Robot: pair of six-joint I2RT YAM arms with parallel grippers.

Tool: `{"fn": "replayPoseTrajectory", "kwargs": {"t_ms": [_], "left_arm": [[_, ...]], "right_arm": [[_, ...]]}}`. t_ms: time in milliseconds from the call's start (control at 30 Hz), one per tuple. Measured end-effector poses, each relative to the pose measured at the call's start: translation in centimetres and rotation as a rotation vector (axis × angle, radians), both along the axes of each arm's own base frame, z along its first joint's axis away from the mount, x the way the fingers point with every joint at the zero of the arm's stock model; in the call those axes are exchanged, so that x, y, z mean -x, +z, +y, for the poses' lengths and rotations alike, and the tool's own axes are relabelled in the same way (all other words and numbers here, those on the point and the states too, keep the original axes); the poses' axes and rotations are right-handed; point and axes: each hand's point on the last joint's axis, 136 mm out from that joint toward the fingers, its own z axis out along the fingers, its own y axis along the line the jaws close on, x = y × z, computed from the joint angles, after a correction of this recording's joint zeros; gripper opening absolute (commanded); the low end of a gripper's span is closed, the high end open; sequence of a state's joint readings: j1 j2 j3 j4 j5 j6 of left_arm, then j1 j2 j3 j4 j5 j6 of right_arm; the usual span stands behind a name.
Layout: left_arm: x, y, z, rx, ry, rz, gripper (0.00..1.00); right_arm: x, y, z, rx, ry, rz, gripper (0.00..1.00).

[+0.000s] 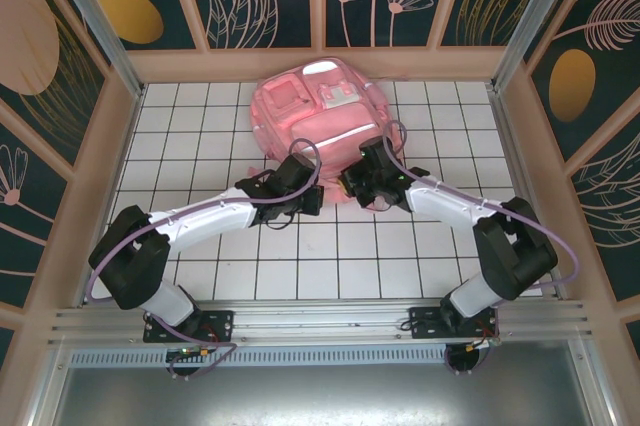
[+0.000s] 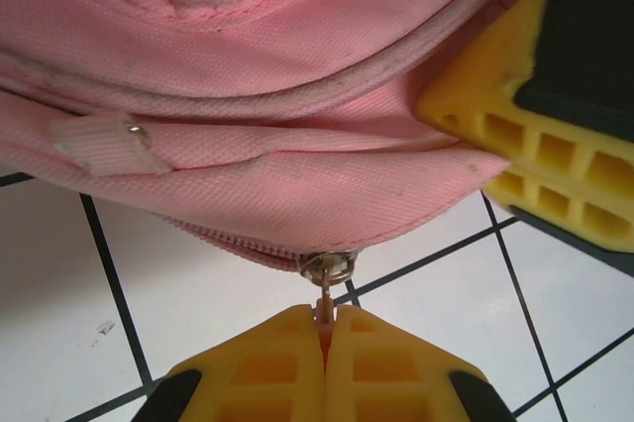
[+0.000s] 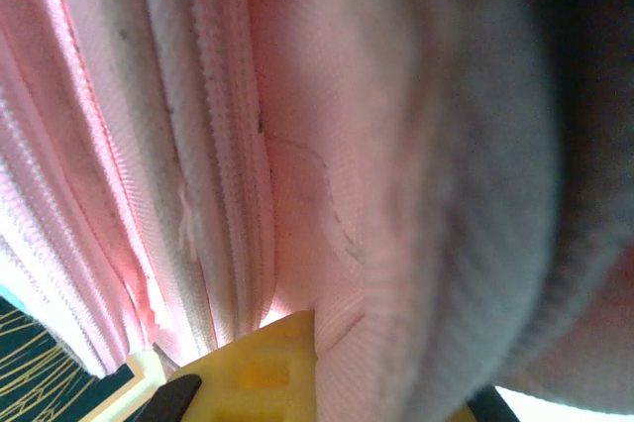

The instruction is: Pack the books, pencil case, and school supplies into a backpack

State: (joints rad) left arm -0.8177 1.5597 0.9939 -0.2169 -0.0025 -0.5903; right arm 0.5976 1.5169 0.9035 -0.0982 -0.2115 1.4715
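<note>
The left gripper moves outward, away from my right gripper, along the zipper's toothed edge (image 2: 236,246) next, the way the teeth lead, to release the tab.
The pink backpack (image 1: 318,106) lies flat at the back middle of the tiled table. My left gripper (image 2: 325,311) is shut on the small pink pull tab of the metal zipper slider (image 2: 329,265) at the bag's near edge. In the top view the left gripper (image 1: 312,196) and the right gripper (image 1: 350,184) meet at that same edge. My right gripper (image 3: 367,343) is shut on a fold of the backpack's pink fabric (image 3: 327,194), which covers one of its fingers. The books, pencil case and school supplies are out of view.
A yellow finger of the right gripper (image 2: 520,135) presses on the bag close to the zipper in the left wrist view. White tiled tabletop (image 1: 200,146) spreads on both sides of the bag. Patterned walls (image 1: 60,96) fence the table.
</note>
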Motion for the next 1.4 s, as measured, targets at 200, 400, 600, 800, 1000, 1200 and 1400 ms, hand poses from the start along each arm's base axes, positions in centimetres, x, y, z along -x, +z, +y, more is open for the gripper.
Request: {"fn": "replayPoseTrajectory", "kwargs": {"t_ms": [200, 400, 600, 800, 1000, 1200, 1400], "left_arm": [[-1.2, -0.1, 0.7, -0.001, 0.036, -0.008, 0.00], [-2.6, -0.8, 1.7, -0.010, 0.080, 0.004, 0.00], [-4.3, -2.0, 2.9, -0.014, 0.153, 0.029, 0.00], [-6.8, -3.4, 4.8, -0.008, 0.250, 0.072, 0.00], [-9.3, -4.5, 7.3, 0.002, 0.347, 0.105, 0.00], [-10.7, -4.2, 7.5, 0.036, 0.358, 0.129, 0.11], [-11.4, -4.7, 8.4, 0.031, 0.376, 0.153, 0.35]], "right_arm": [[-0.5, 1.8, -2.1, -0.014, -0.036, -0.041, 0.00], [-0.9, 2.6, -3.8, -0.014, -0.044, -0.062, 0.00], [-1.1, 3.0, -5.2, -0.011, -0.036, -0.089, 0.00], [-0.8, 3.0, -6.2, -0.009, -0.030, -0.102, 0.00], [-0.2, 2.6, -6.6, -0.007, -0.009, -0.104, 0.00], [0.0, 2.5, -6.4, -0.014, 0.015, -0.125, 0.00], [0.3, 2.0, -5.9, -0.005, 0.048, -0.136, 0.00]]}}
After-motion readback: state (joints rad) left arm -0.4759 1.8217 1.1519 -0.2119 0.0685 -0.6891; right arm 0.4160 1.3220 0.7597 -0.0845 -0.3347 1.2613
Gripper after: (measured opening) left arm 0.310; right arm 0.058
